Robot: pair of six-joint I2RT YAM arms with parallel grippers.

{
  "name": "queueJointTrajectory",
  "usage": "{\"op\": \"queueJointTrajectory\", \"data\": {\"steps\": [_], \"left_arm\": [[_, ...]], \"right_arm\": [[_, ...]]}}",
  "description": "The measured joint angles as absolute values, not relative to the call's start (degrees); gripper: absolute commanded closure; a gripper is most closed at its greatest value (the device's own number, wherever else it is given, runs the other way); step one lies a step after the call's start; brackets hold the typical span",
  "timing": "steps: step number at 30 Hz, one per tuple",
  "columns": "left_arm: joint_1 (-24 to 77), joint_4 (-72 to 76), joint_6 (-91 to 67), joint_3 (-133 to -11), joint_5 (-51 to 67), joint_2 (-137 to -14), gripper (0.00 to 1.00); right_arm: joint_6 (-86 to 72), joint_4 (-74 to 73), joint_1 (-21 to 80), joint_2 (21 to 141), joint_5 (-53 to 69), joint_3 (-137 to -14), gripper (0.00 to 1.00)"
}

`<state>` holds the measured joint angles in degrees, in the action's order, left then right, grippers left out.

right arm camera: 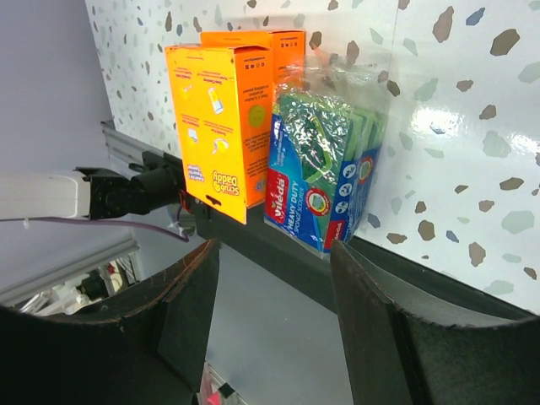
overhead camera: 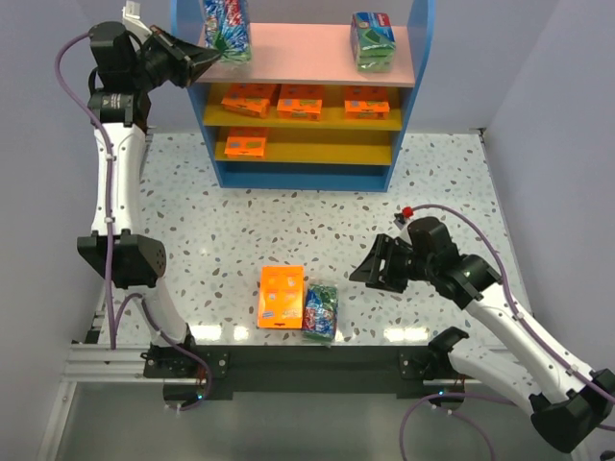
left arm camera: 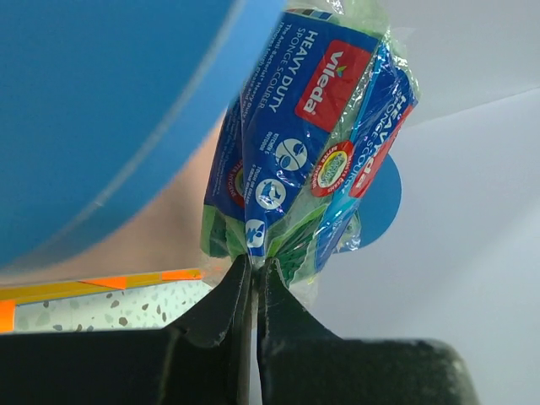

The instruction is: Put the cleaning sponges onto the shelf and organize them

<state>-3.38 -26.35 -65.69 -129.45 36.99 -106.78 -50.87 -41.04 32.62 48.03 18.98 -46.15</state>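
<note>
My left gripper lowers this green-and-blue pack onto the pink board's empty end next, opposite the other green-and-blue pack, then lets go of this pack's edge.
The shelf (overhead camera: 407, 106) stands at the back of the table. My left gripper (overhead camera: 207, 60) is shut on the bottom edge of a green-and-blue sponge pack (overhead camera: 226, 27), holding it upright at the left end of the pink top board (overhead camera: 298, 53). In the left wrist view my left gripper (left arm camera: 255, 270) pinches the wrapper of this pack (left arm camera: 312, 143). A second green-and-blue pack (overhead camera: 373, 40) stands at the right of the top board. Three orange packs (overhead camera: 300, 101) lie on the upper yellow board and one (overhead camera: 247, 143) lies on the lower. My right gripper (overhead camera: 370, 269) is open and empty.
Two stacked orange packs (overhead camera: 282, 297) and a green-and-blue pack (overhead camera: 321, 309) lie side by side at the table's near edge, left of my right gripper. In the right wrist view the orange packs (right arm camera: 221, 126) and the green-and-blue pack (right arm camera: 325, 164) show beyond my open fingers (right arm camera: 380, 321). The blue side panel (left arm camera: 101, 110) is close to my left gripper.
</note>
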Motion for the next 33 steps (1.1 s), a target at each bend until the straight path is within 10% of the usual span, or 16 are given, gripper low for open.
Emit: {"op": "queueJointTrajectory", "data": {"steps": [9, 17, 33], "left_arm": [[-5.56, -27.42, -66.5, -130.82, 39.4, -109.65, 0.98], [-6.35, -27.24, -66.87, -131.15, 39.55, -109.91, 0.45], [-8.4, -24.88, -67.44, -119.11, 35.03, -97.23, 0.2]], "right_arm": [[-50.89, -39.4, 32.62, 48.49, 19.03, -45.5, 0.41], [-50.87, -38.68, 32.62, 49.45, 19.07, -45.5, 0.4], [-50.72, -38.59, 32.62, 49.3, 19.14, -45.5, 0.34]]}}
